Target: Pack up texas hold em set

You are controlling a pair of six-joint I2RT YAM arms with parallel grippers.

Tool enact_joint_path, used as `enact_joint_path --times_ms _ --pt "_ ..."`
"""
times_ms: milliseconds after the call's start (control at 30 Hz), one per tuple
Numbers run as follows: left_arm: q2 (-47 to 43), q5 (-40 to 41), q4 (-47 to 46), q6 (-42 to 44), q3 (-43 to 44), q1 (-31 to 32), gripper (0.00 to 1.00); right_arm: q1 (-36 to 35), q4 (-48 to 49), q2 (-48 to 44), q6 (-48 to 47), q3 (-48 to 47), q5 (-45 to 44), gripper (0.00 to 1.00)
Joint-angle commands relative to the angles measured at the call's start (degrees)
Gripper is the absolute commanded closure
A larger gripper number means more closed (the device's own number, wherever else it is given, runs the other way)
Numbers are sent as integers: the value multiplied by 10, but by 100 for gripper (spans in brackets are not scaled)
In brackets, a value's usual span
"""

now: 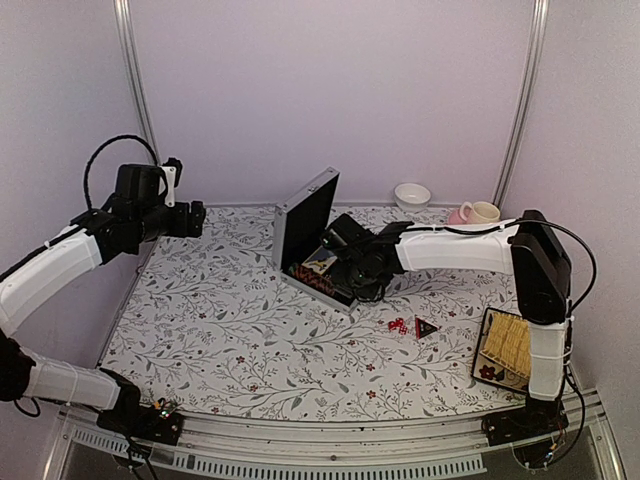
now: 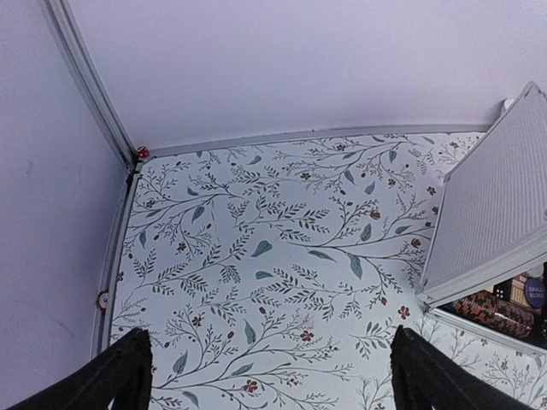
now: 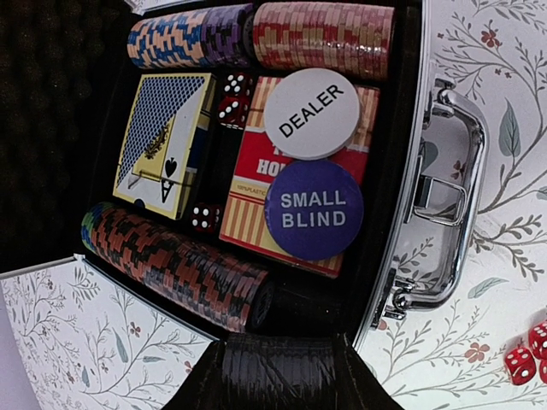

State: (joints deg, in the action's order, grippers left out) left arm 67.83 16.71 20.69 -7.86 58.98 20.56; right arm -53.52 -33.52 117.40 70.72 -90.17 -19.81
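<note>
My right gripper holds the black chips. It will lower them into the empty end of the near slot [image 1: 342, 296] [image 3: 305, 304] next.
The silver briefcase [image 1: 305, 222] of the texas hold em set stands open mid-table, lid upright. In the right wrist view its black lining holds chip rows [image 3: 171, 260], two card decks [image 3: 162, 141], red dice [image 3: 232, 98], a white DEALER button [image 3: 311, 113] and a purple SMALL BLIND button [image 3: 314, 208]. My right gripper [image 3: 282, 352] hovers at the case's near end, shut on a short stack of black chips [image 3: 282, 376]. More red dice [image 1: 397, 325] and the black-red triangular marker [image 1: 426, 327] lie on the table. My left gripper [image 2: 273, 380] hangs open over the cloth, left of the lid [image 2: 500, 205].
A yellow woven tray [image 1: 507, 345] sits at the right edge beside the right arm. A pink cup [image 1: 480, 212] and a white bowl [image 1: 412, 194] stand at the back right. The case's metal handle [image 3: 449, 196] sticks out toward the loose dice [image 3: 526, 359].
</note>
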Motion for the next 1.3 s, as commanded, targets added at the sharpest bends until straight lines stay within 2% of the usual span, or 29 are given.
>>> enact_joint_path --times_ms 0,600,667,867,1100,1267 --pt "0 16 -7 13 -4 -1 3 2 -11 23 8 -27 -22 83" --pt "10 11 -8 14 -5 -1 3 5 -11 54 17 -15 -8 82" --pt "10 12 -8 14 -6 -1 3 5 -13 57 18 -14 -12 76" --pt "10 11 -8 15 -8 -2 3 7 -16 65 21 -18 -13 72" --pt "11 11 -8 16 -8 -2 3 10 -16 64 21 -19 -12 54" --pt "12 11 -8 17 -9 -1 3 10 -16 55 14 -24 -15 46"
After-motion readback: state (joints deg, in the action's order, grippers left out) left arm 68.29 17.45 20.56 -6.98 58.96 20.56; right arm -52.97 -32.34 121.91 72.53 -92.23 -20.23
